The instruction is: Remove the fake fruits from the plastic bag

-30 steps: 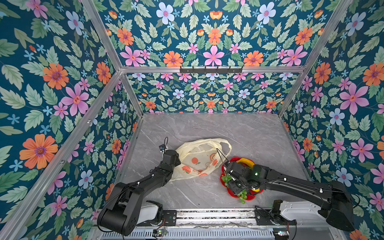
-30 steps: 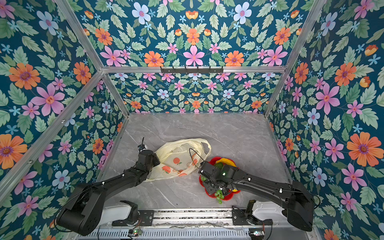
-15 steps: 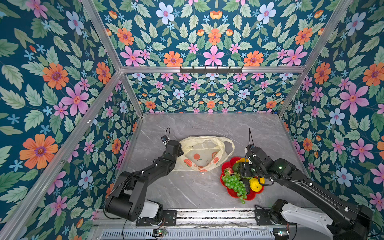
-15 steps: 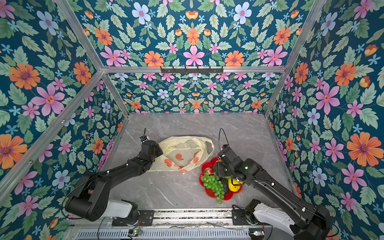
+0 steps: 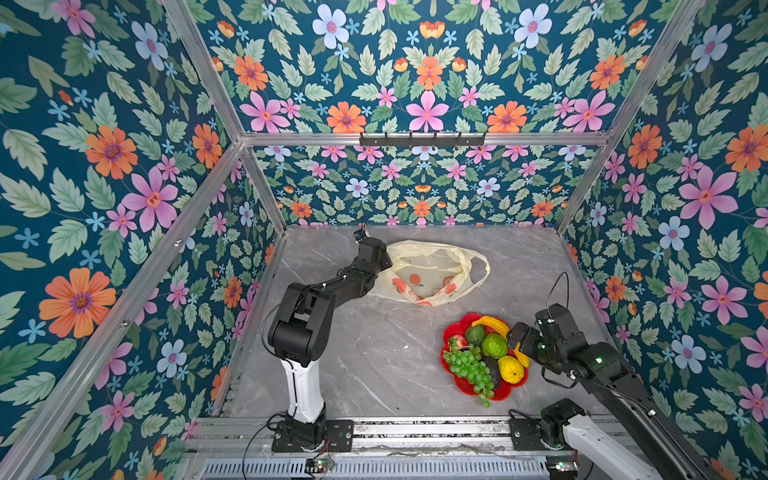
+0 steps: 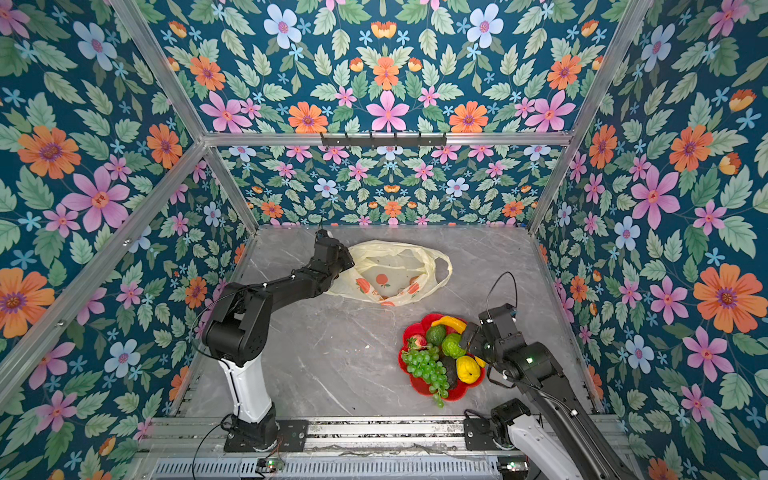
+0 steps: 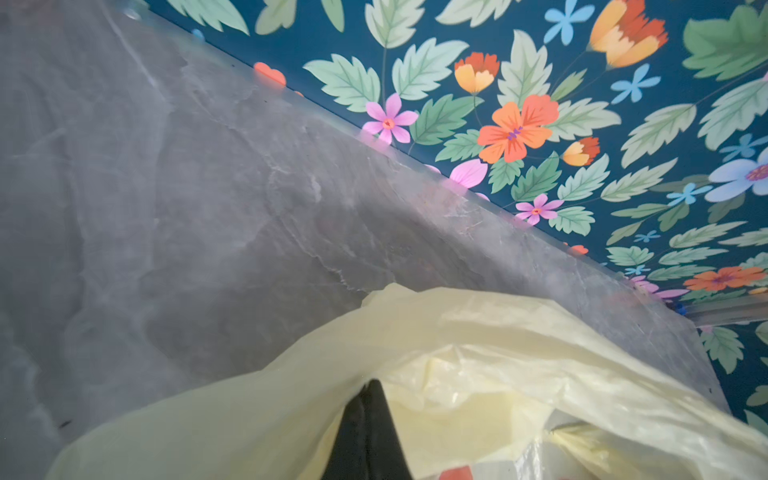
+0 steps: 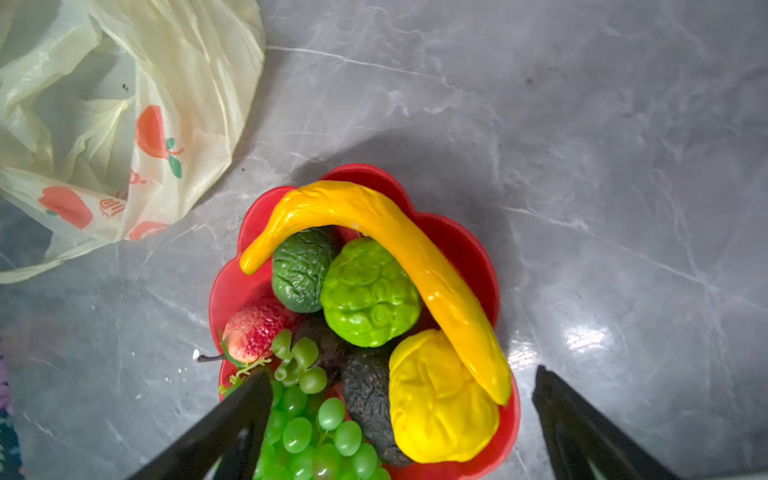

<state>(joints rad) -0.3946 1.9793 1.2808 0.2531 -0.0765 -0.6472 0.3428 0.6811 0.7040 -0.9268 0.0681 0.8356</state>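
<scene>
Next, my left gripper moves outward with the bag's rim toward the bare tabletop strip [image 5: 408, 232] [image 7: 448, 232] by the back wall and releases the rim, as the bag gapes empty.
The fake fruits lie heaped on a red flower-shaped plate [image 5: 451, 332]: banana [image 8: 395, 232], grape bunch [image 8: 316, 432], lemon [image 8: 436, 407], bumpy green fruit [image 8: 370, 291], two avocados [image 8: 301, 270] and a strawberry [image 8: 255, 330]. The plastic bag [image 5: 432, 270] lies flat and limp behind the plate, its mouth agape, and no fruit shows inside it. My left gripper [image 7: 372, 386] is shut on the bag's left rim, seen in both top views [image 6: 347, 262]. At the plate's right edge my right gripper [image 8: 399, 372] hovers open and holds nothing.
Flowered walls close in the grey marble table [image 5: 374, 353] on three sides. A metal rail [image 5: 415, 432] carrying both arm bases runs along the front edge. A row of black hooks [image 5: 422, 139] hangs on the back wall.
My right gripper opened wide and drew back to the plate's right, leaving the grape bunch on the plate. My left gripper dragged the bag farther toward the back.
</scene>
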